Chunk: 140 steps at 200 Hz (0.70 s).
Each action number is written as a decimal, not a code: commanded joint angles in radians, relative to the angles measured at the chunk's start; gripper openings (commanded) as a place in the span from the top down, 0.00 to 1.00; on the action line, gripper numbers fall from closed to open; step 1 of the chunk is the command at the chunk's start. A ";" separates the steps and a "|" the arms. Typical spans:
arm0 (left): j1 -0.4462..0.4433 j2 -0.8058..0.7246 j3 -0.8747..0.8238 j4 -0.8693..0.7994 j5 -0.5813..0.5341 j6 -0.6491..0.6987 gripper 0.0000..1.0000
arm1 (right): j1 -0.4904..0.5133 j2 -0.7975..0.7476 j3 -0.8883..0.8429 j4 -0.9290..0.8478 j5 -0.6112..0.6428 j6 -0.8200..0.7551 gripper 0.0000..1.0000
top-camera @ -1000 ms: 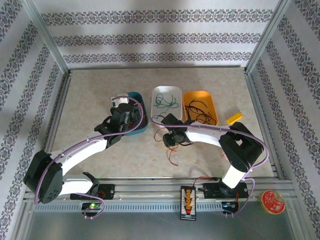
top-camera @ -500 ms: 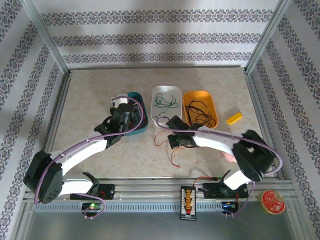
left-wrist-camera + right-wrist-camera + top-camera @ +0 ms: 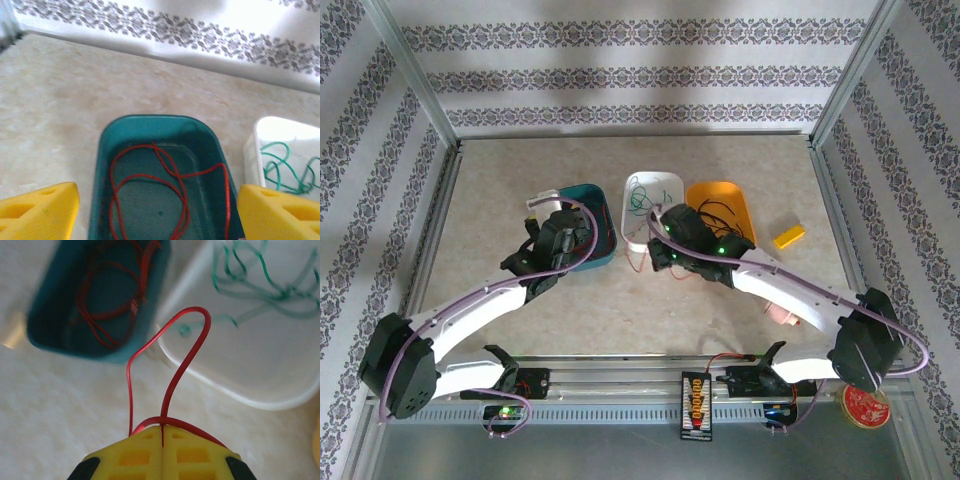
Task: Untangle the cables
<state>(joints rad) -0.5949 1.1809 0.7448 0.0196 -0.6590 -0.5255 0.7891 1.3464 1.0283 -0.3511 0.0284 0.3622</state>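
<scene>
My right gripper needs to swing outward and across over the inside of the teal bin next and let go of the loop it is holding, because more red cable is already coiled in there.
My right gripper is shut on a red cable that loops up from its yellow fingertips, above the table between the teal bin and the white bin. In the top view the right gripper sits at the white bin's near edge. More red cable lies coiled in the teal bin. Green cables lie in the white bin. Black cables lie in the orange bin. My left gripper is open over the teal bin's near end, its pads wide apart.
A small yellow block lies on the table right of the orange bin. A red round disc rests on the metal rail at the near right. Patterned walls and metal frame posts enclose the table.
My right gripper has carried the red cable from the table's middle up and left to the white bin's near left corner. My left gripper has drawn back slightly leftwards.
</scene>
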 commanded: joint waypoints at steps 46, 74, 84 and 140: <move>-0.006 -0.109 -0.050 -0.112 -0.199 -0.070 0.17 | 0.013 0.313 0.372 0.115 -0.138 0.002 1.00; -0.006 -0.109 -0.046 -0.127 -0.199 -0.074 0.17 | 0.013 0.512 0.556 0.128 -0.202 0.036 1.00; -0.005 -0.110 -0.043 -0.130 -0.199 -0.069 0.17 | 0.013 0.574 0.614 0.126 -0.212 0.045 1.00; 0.000 -0.122 -0.045 -0.120 -0.165 -0.043 0.16 | -0.016 0.676 0.688 0.121 -0.173 0.128 0.62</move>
<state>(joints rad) -0.5945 1.0779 0.7082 -0.0753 -0.8238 -0.5831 0.7921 2.0472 1.6981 -0.2379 -0.1535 0.4366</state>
